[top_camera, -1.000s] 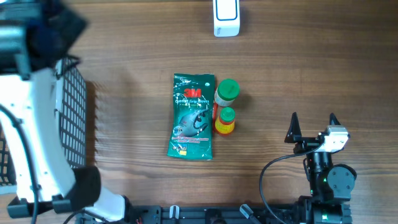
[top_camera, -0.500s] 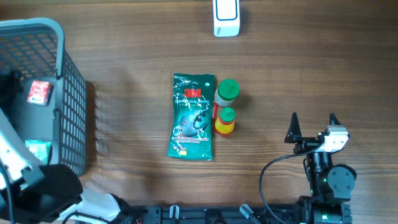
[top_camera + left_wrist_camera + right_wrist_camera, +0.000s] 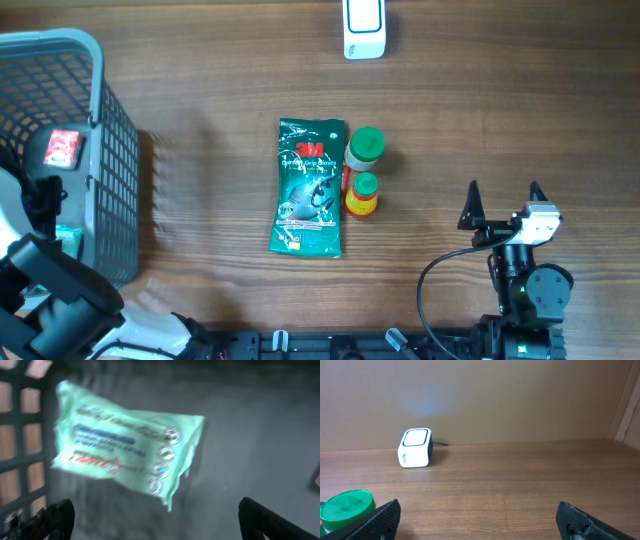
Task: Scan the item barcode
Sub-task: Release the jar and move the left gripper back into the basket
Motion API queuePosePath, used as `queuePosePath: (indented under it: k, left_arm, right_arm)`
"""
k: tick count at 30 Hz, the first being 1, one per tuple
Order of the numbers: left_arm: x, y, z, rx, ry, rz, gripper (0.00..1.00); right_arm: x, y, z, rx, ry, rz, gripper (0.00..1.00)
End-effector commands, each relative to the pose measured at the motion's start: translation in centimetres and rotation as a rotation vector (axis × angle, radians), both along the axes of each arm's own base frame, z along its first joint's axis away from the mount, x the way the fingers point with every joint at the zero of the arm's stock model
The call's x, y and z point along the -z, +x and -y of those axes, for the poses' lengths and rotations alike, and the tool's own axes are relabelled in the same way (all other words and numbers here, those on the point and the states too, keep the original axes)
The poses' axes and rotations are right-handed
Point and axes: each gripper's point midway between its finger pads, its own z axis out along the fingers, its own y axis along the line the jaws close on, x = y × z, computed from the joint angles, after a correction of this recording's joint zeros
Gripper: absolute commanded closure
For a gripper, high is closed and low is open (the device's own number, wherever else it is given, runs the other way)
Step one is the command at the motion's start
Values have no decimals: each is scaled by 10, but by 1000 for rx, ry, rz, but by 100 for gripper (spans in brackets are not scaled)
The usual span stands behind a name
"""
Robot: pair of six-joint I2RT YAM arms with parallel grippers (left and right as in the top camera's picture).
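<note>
The left gripper lowers onto the mint-green packet's end with the round icons next and closes, since that end reaches nearest the gap between its spread fingers.
My left gripper [image 3: 160, 521] is open inside the grey basket [image 3: 112, 150], fingers spread wide with nothing between them. Just ahead of it a mint-green wipes packet [image 3: 125, 452] lies on the basket floor, blurred. From overhead the left gripper [image 3: 45, 203] points into the basket beside that mint packet [image 3: 66, 240]. The white barcode scanner [image 3: 363, 28] stands at the table's far edge, and the right wrist view has the scanner [image 3: 414, 448] at left. My right gripper [image 3: 503, 205] rests open at the near right, empty in its own view [image 3: 480, 521].
A green 3M packet [image 3: 310, 187] lies mid-table, with a green-lidded bottle [image 3: 365, 146] and a small yellow bottle [image 3: 362, 194] against its right side. A red item [image 3: 62, 148] sits in the basket. The green lid [image 3: 347, 503] shows low left in the right wrist view.
The left arm has swung off the basket's top toward the near left, and its gripper now reaches down into the basket by the mint packet. The right arm has not moved.
</note>
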Motion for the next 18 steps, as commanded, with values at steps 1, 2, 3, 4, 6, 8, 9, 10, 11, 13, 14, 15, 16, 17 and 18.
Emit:
queuePosePath:
  k: [1, 2, 3, 4, 6, 8, 9, 10, 11, 13, 14, 15, 16, 17, 18]
  left_arm:
    - [11, 0, -2, 39, 9, -7, 9]
    - [13, -1, -4, 38, 20, -9, 11]
    - [14, -2, -7, 35, 37, -19, 12]
    - [15, -4, -9, 33, 51, -29, 15]
    - [17, -7, -12, 30, 73, -44, 17]
    - [21, -8, -12, 30, 80, -45, 18]
    - [25, -8, -12, 30, 80, -43, 18]
    - [29, -9, -11, 30, 79, -45, 18]
    - [32, -10, -11, 30, 77, -48, 18]
    - [39, -10, -10, 30, 70, -55, 18]
    - [42, -10, -10, 30, 67, -58, 18]
    - [46, -10, -10, 31, 60, -65, 18]
    - [50, -11, -10, 31, 53, -72, 19]
    - [54, -11, -9, 32, 44, -81, 20]
    - [58, -13, -8, 32, 34, -92, 22]
  right_arm:
    - [-1, 0, 0, 4, -9, 6, 0]
    - [-1, 0, 0, 4, -9, 6, 0]
    - [-1, 0, 0, 4, -9, 6, 0]
    - [-1, 0, 0, 4, -9, 6, 0]
    - [-1, 0, 0, 4, -9, 6, 0]
    - [-1, 0, 0, 4, -10, 6, 0]
    - [-1, 0, 0, 4, -9, 6, 0]
    - [-1, 0, 0, 4, -9, 6, 0]
    - [-1, 0, 0, 4, -9, 6, 0]
    - [-1, 0, 0, 4, -9, 6, 0]
    - [-1, 0, 0, 4, -9, 6, 0]
    - [-1, 0, 0, 4, -9, 6, 0]
    - [-1, 0, 0, 4, -10, 6, 0]
    - [-1, 0, 0, 4, -9, 6, 0]
    - [-1, 0, 0, 4, -9, 6, 0]
